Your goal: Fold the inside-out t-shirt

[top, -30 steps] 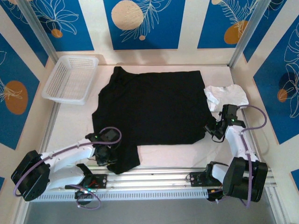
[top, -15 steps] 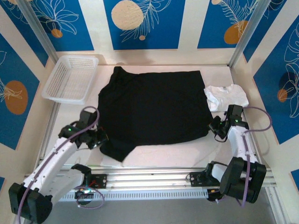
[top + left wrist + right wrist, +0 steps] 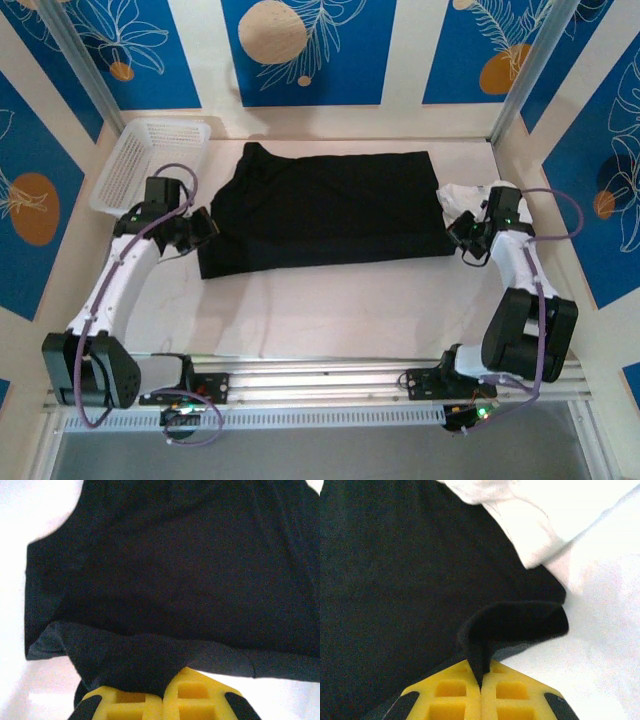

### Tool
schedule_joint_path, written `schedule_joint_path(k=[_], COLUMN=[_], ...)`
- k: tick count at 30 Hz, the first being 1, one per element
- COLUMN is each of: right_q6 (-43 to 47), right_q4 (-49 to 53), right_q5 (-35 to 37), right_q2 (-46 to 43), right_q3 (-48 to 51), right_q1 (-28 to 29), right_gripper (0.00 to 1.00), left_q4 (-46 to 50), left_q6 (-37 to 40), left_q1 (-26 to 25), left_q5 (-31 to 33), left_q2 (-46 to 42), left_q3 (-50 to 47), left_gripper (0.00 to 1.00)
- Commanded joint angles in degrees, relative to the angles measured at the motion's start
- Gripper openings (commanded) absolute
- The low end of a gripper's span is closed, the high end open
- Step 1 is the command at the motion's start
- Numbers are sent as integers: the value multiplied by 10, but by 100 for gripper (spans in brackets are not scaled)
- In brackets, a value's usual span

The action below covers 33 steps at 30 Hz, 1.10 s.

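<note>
The robot should move the shirt's fold outward with its right gripper onto the shirt's edge by the white garment [image 3: 502,542] and let go of it there, because the pinched cloth is at the near end of that edge.
The black t-shirt [image 3: 320,210] lies across the middle of the white table, only a strip along its near edge folded back so far, plain black side up. My left gripper [image 3: 203,228] is shut on the shirt's left near corner; in the left wrist view a fold of black cloth [image 3: 135,665] is pinched between the yellow fingers [image 3: 205,697]. At the shirt's right edge, my right gripper [image 3: 461,238] is shut on a ridge of black cloth [image 3: 492,630] that rises from between its yellow fingers [image 3: 520,695].
A white mesh basket [image 3: 135,170] stands at the back left. A small white folded garment [image 3: 480,205] lies at the shirt's right edge, beside my right gripper, and appears as white cloth [image 3: 530,525] in the right wrist view. Blue patterned walls enclose the table.
Both grippers have carried the shirt's near edge away from the table's front toward the back, folding only a strip of the shirt so far. The left gripper closed fully on the cloth.
</note>
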State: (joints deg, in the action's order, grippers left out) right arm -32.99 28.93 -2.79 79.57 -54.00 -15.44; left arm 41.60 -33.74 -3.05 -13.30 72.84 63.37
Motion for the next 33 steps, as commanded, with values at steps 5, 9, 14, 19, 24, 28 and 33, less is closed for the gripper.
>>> schedule_joint_path(k=[5, 9, 14, 19, 24, 28, 33], right_q6=[3, 6, 11, 23, 56, 98, 106], right_q4=[-17, -17, -17, -5, 38, 75, 52], right_q5=[21, 25, 36, 75, 101, 134, 137], right_q2=[74, 114, 178, 277, 380, 374, 282], right_q3=[-61, -92, -146, -247, -374, -401, -270], right_q1=[19, 32, 53, 72, 78, 96, 135], right_gripper=[5, 5, 6, 10, 30, 43, 44], left_q4=[-41, -48, -69, -95, -85, -86, -145], left_q6=[21, 23, 18, 13, 14, 9, -7], left_q1=[23, 25, 25, 26, 27, 25, 6], left_q5=[11, 11, 11, 24, 49, 48, 32], left_q2=[53, 83, 127, 203, 315, 328, 234], left_q3=[42, 60, 73, 109, 209, 230, 123], left_gripper=[0, 0, 0, 0, 11, 34, 50])
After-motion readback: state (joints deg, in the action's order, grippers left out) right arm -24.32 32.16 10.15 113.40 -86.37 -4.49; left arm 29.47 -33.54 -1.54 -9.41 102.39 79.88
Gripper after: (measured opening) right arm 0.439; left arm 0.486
